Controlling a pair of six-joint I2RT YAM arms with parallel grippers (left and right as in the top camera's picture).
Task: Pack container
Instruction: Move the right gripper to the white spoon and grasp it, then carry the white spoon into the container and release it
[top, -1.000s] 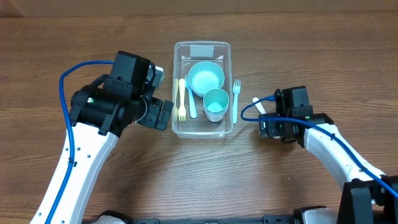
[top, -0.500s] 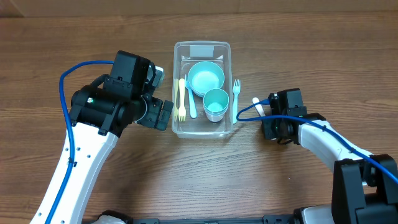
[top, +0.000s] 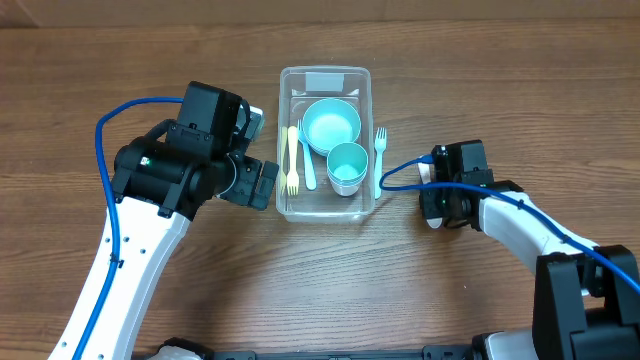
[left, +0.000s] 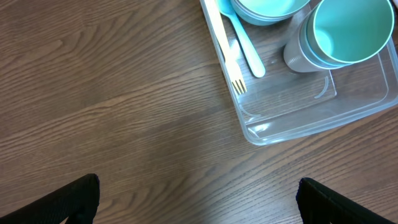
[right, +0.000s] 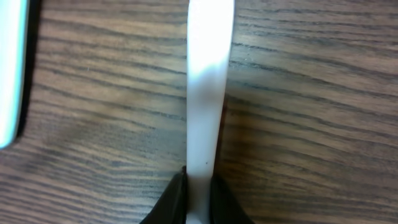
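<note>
I will raise my right gripper next, move it to the left in the overhead view and lower the white utensil onto the yellow fork (top: 292, 160), because packed utensils lie there.
The clear container (top: 285, 80) stands mid-table and holds a blue bowl (top: 331, 125), a blue cup (top: 347, 167), a yellow fork (top: 292, 160) and a blue fork (top: 307, 165). A teal fork (top: 380, 160) lies on the table against its right side. My right gripper (top: 430, 190) is to the right of that fork, low on the wood. In the right wrist view it (right: 199, 193) is shut on the handle of a white utensil (right: 208, 93). My left gripper (left: 199, 208) hangs open over bare wood beside the container's near left corner (left: 249, 134).
A pale strip (right: 9, 68) shows at the left edge of the right wrist view; I cannot tell what it is. The left arm (top: 190, 160) stands close to the container's left wall. Blue cables loop off both arms.
The right gripper has moved slightly left over the white utensil and shut on its handle. The left arm and the container's contents have not moved.
</note>
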